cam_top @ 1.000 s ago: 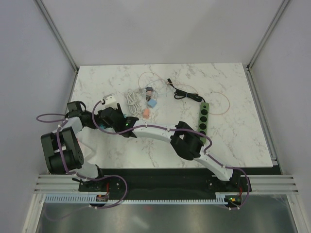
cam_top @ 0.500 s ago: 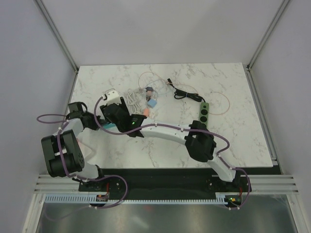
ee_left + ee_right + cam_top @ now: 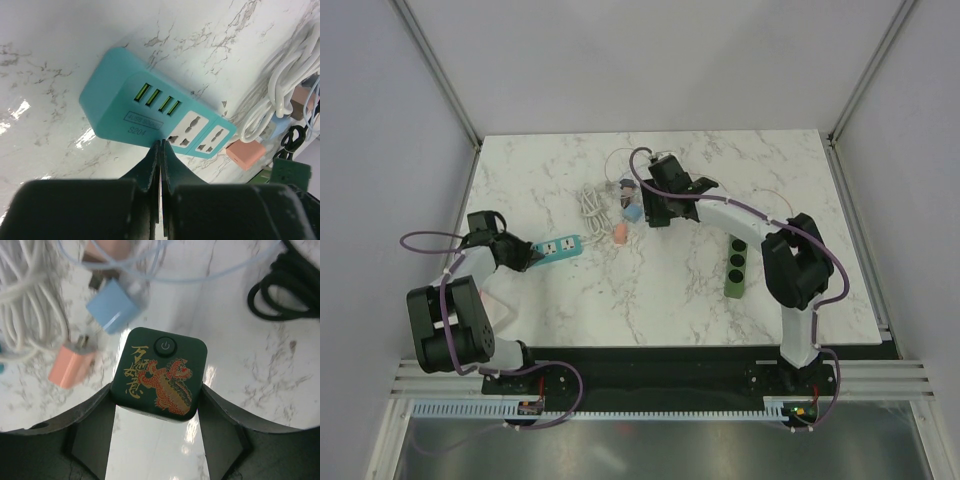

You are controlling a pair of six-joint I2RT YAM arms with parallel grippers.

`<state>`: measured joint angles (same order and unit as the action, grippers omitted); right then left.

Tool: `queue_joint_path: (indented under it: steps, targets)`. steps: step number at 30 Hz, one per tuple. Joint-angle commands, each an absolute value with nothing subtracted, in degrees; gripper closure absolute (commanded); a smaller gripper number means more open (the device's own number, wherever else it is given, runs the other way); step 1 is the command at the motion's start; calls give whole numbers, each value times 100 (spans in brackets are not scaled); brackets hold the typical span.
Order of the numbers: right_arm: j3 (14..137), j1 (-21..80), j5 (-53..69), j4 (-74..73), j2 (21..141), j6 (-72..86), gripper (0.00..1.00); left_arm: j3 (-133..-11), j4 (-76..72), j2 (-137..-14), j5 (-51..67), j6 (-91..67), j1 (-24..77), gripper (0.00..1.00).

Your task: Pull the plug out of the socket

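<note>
The plug is hanging clear of the teal socket strip (image 3: 558, 246), so my right gripper should next go down and pull back onto the open marble next to the pink adapter.
A teal socket strip (image 3: 558, 246) lies at the left, its outlets empty in the left wrist view (image 3: 135, 107). My left gripper (image 3: 523, 256) is shut and empty, its tips (image 3: 160, 146) touching the strip's near edge. My right gripper (image 3: 652, 208) is at the middle back, shut on a dark green cube plug (image 3: 159, 372) with a dragon print and a power button. It holds the plug above the marble table, well away from the teal strip.
Near the right gripper lie a blue adapter (image 3: 114, 307), a pink adapter (image 3: 70, 367), a white cable bundle (image 3: 590, 200) and a coiled black cable (image 3: 285, 295). A green power strip (image 3: 734, 262) lies at the right. A thin clear wire loops at the back.
The right arm has swung from the teal strip at the left to the middle back, carrying the dark green plug. The strip now lies uncovered. The left gripper has stayed at the strip.
</note>
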<state>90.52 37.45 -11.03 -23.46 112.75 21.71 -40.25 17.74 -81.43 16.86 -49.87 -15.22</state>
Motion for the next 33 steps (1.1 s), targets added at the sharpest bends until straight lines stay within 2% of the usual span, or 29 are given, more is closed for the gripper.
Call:
queue_joint_path:
  steps: [1, 7, 10, 18, 21, 22, 25, 28, 33]
  targets:
    - [8886, 3938, -116, -2935, 10820, 1934, 100, -4052, 1882, -7858, 1722, -4588, -1415, 98]
    - [8990, 3902, 114, -3365, 11090, 1530, 100, -4104, 1819, -7568, 1661, -4403, -1240, 98]
    - [9088, 3894, 114, -3445, 11276, 1485, 97, -4122, 1819, -7506, 1644, -4368, -1204, 98]
    - [9149, 3894, 132, -3270, 11610, 1450, 68, -4104, 1706, -7558, 1871, -4280, -1151, 98]
    - [9167, 3894, 53, -3199, 11593, 1441, 48, -4096, 1644, -7576, 1951, -4263, -1160, 98]
    - [9184, 3902, 44, -3182, 11567, 1415, 36, -4096, 1635, -7567, 1960, -4254, -1160, 98]
    - [9307, 3894, -95, -3182, 11488, 1336, 18, -4104, 1617, -7559, 1978, -4236, -1160, 98]
    - [9413, 3894, -324, -3190, 11347, 1292, 4, -4113, 1617, -7524, 1960, -4210, -1151, 98]
    - [9378, 3902, -571, -3059, 10917, 1099, 2, -4341, 1897, -7488, 1663, -4018, -1160, 98]
